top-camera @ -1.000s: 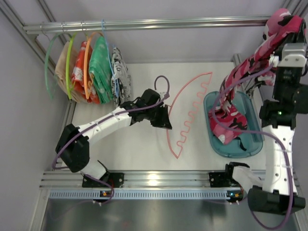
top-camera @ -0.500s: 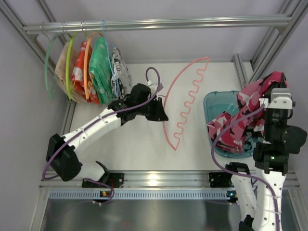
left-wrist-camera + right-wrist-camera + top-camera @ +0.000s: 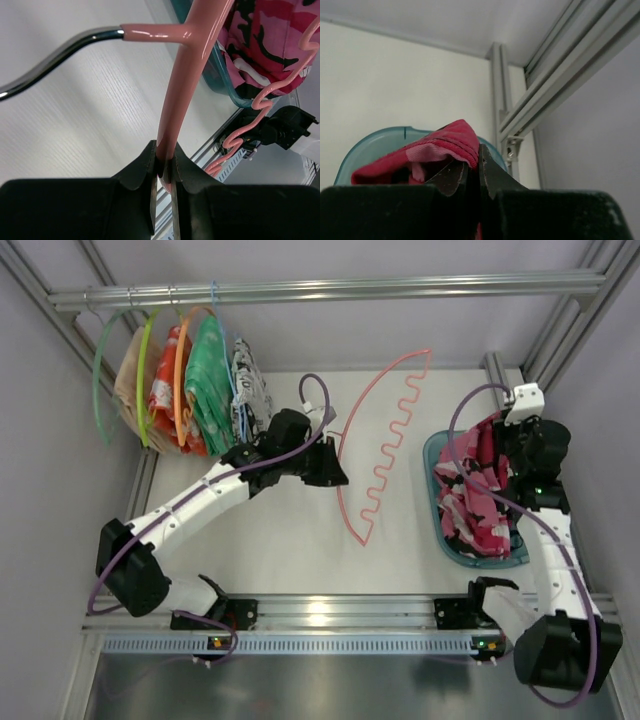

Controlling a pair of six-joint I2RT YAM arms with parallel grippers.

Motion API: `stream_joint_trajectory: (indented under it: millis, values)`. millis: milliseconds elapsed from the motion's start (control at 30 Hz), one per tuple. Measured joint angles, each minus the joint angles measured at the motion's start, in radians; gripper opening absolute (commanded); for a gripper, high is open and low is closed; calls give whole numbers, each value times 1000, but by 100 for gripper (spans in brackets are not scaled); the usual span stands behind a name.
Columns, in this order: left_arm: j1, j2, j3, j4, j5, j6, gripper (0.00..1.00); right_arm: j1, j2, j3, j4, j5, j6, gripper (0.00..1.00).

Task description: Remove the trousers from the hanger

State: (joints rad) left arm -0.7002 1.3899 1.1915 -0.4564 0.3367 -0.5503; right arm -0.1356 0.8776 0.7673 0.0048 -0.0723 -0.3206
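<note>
The robot's right hand has to bring the trousers' fold down a little over the tray's far end and then let go of the fold.
The pink camouflage trousers lie bunched in the teal tray at the right. My right gripper is shut on a fold of them at the tray's far end; the wrist view shows the red-pink cloth pinched between the jaws. The salmon-pink hanger is bare and held off the table, clear of the trousers. My left gripper is shut on its arc near the metal hook; in the left wrist view the pink bar runs up from the closed jaws.
A rail across the back holds green and orange hangers with several garments at the left. Aluminium frame posts stand close to the right of the tray. The table's near edge is a metal rail.
My right arm has come down from high up, lowering the trousers into the teal tray. My left gripper has shifted the hanger slightly toward the back.
</note>
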Motion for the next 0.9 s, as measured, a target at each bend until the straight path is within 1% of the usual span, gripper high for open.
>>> stream_joint_trajectory:
  millis: [200, 333, 433, 467, 533, 567, 633, 667, 800, 833, 900]
  values:
    - [0, -4, 0, 0, -27, 5, 0, 0, 237, 15, 0, -44, 62, 0]
    - [0, -22, 0, -1, -43, 8, 0, 0, 344, 42, -19, -84, 72, 0]
    - [5, -39, 0, 0, -48, 8, 0, 0, 385, 72, -52, -106, 73, 23]
    - [6, -43, 0, 0, -48, 8, 0, 0, 396, 85, -73, -112, 70, 42]
    - [9, -48, 0, 0, -51, 8, 0, -1, 411, 113, -126, -125, 67, 56]
    - [11, -49, 0, -1, -56, 7, 0, -2, 412, 123, -150, -131, 66, 67]
    - [11, -52, 0, -1, -65, 3, 0, -5, 402, 148, -206, -140, 61, 77]
    - [11, -54, 0, -1, -68, 0, 0, -7, 391, 166, -237, -143, 56, 83]
    - [13, -61, 0, -1, -77, -23, 0, -11, 316, 264, -338, -147, 42, 98]
    - [12, -61, 0, -2, -89, -34, 0, -11, 286, 295, -360, -148, 35, 99]
    - [11, -60, 0, -19, -119, -75, 0, -11, 232, 351, -399, -152, 25, 99]
